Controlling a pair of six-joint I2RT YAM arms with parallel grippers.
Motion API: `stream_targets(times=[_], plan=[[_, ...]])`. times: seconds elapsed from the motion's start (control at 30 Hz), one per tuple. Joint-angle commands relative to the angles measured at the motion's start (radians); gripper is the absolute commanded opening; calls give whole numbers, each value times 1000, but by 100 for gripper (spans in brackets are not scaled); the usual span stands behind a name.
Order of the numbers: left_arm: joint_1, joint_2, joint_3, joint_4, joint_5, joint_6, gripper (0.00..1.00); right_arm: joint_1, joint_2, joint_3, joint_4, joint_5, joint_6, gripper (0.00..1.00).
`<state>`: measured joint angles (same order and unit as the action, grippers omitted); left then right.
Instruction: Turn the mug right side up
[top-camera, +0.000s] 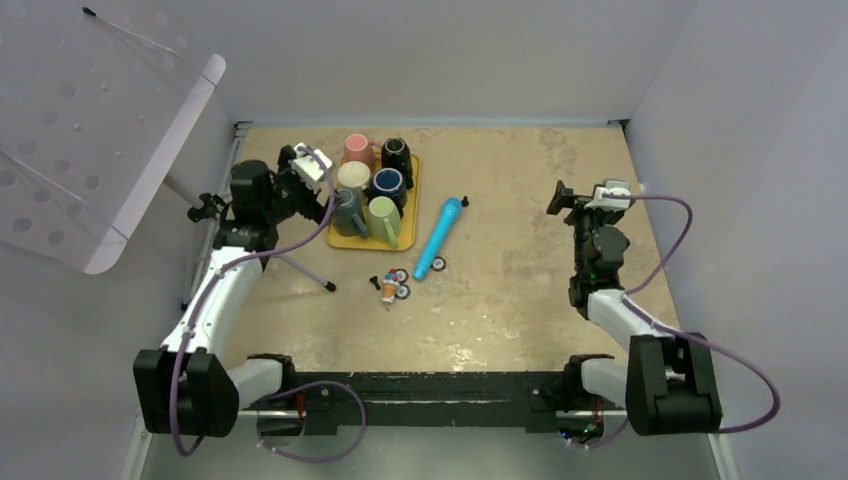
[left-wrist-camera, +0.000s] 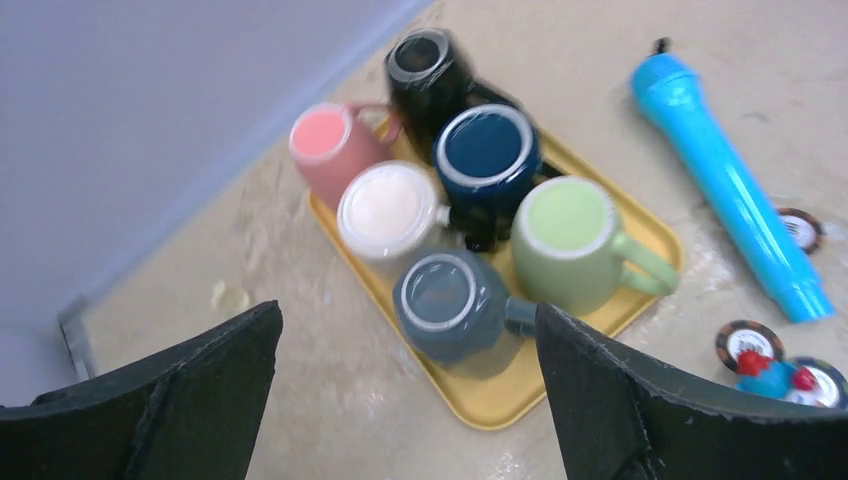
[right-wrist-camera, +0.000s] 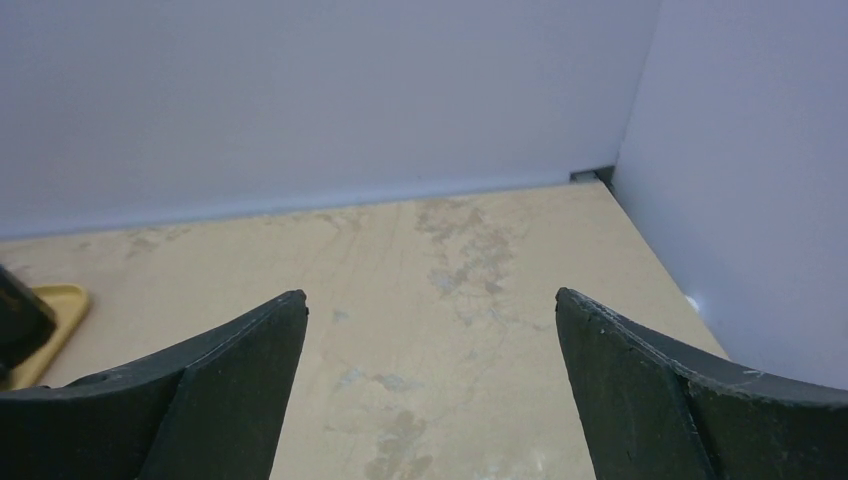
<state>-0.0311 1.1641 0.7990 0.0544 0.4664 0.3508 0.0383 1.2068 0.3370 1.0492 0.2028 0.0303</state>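
Observation:
The green mug's handle (top-camera: 391, 232) (left-wrist-camera: 648, 268) sticks out below my left gripper, to the gripper's right in the top view. I need to swing that way, turn and go down with my fingers on both sides of it.
Several mugs stand bottom up on a yellow tray (top-camera: 413, 200) at the back left: pink (top-camera: 357, 149), black (top-camera: 397, 155), cream (top-camera: 352, 177), navy (top-camera: 388, 184), grey-blue (top-camera: 348, 212) and green (top-camera: 384, 218). In the left wrist view the grey-blue mug (left-wrist-camera: 455, 305) sits nearest, at the tray's (left-wrist-camera: 520, 395) left edge, with the green mug (left-wrist-camera: 565, 240) beside it. My left gripper (top-camera: 322, 200) (left-wrist-camera: 407, 310) is open and empty, hovering above the grey-blue mug. My right gripper (top-camera: 556, 198) (right-wrist-camera: 430, 294) is open and empty over bare table at the right.
A blue cylinder (top-camera: 438, 238) (left-wrist-camera: 725, 180) lies right of the tray. Poker chips and a small toy figure (top-camera: 393, 285) (left-wrist-camera: 775, 365) lie around its front end. A white perforated panel (top-camera: 90, 130) on a stand leg (top-camera: 305, 272) hangs at the left. Walls close the back and right.

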Motion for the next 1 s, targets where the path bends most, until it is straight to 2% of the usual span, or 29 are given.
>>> stream_targets(times=[0.0, 0.1, 0.3, 0.4, 0.5, 0.63, 0.8, 0.97], plan=[[-146, 13, 297, -715, 186, 511, 100, 1, -107, 104, -202, -213, 40, 98], [-315, 93, 416, -943, 23, 750, 91, 2, -124, 136, -239, -374, 67, 98], [-531, 209, 423, -953, -170, 1114, 88, 10, -124, 184, -302, -498, 115, 98], [-610, 334, 458, -899, -299, 1153, 84, 12, -116, 174, -278, -517, 126, 98], [-642, 427, 466, -820, -372, 1216, 79, 12, -116, 169, -279, -519, 129, 98], [-649, 526, 504, -761, -418, 1235, 77, 12, -106, 156, -259, -523, 132, 98], [-647, 637, 536, -698, -541, 1268, 58, 12, -74, 162, -244, -534, 134, 98], [-642, 665, 543, -718, -583, 1313, 53, 12, -51, 164, -227, -542, 136, 98]])
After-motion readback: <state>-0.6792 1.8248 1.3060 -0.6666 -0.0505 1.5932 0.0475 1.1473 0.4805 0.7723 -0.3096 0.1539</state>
